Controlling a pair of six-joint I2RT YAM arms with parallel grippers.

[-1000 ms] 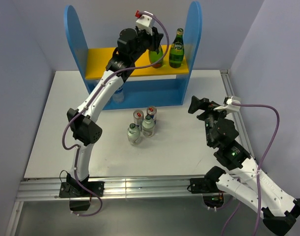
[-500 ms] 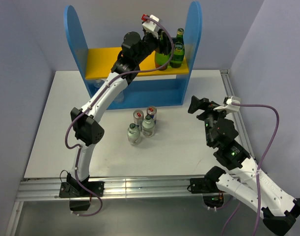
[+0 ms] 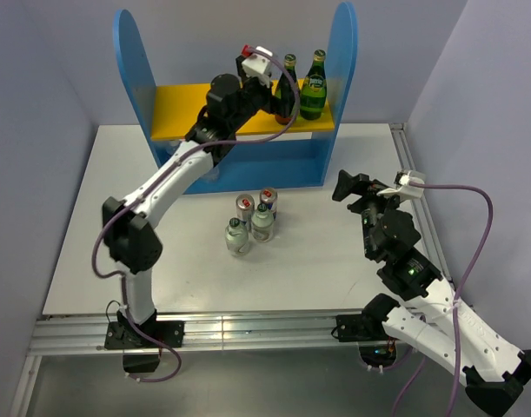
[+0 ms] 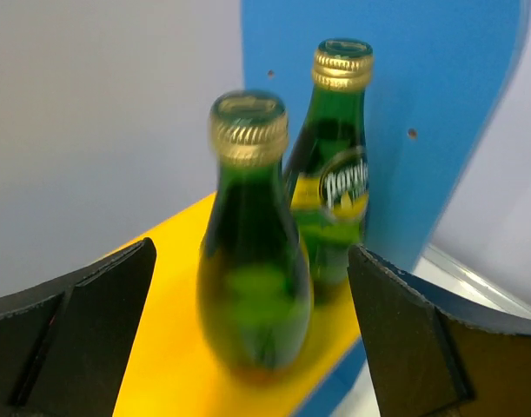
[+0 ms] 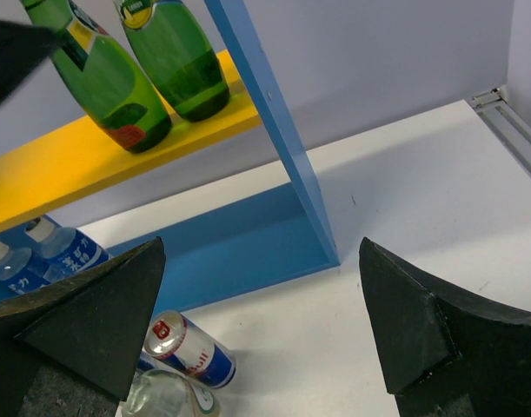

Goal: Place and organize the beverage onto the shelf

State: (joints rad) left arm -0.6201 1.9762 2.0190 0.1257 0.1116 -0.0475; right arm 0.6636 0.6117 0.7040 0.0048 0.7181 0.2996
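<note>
The left gripper moves back and down around the nearer clear bottle on the table next, since both green bottles stand on the yellow board [image 3: 182,109].
The shelf [image 3: 319,161] stands at the back of the table, with blue side panels and a yellow upper board [image 3: 182,109]. Two green glass bottles stand upright side by side at the board's right end, the near one [image 4: 252,261] left of the far one [image 4: 335,200]. In the overhead view they are the left bottle [image 3: 288,76] and the right bottle [image 3: 313,87]. My left gripper [image 4: 252,252] is open, its jaws wide of the near bottle on both sides and not touching it. My right gripper [image 5: 261,252] hangs open and empty over the table, right of the shelf [image 5: 274,130].
Two cans [image 3: 245,208] [image 3: 268,200] and two clear bottles [image 3: 237,236] [image 3: 262,223] stand grouped on the table in front of the shelf. Small water bottles [image 5: 61,248] sit on the shelf's blue base at the left. A metal rail [image 3: 413,174] edges the table's right side.
My left gripper has opened and let go of the green bottle, which now stands on the yellow board beside the other bottle. The left arm has drawn back a little. The right arm has not moved.
</note>
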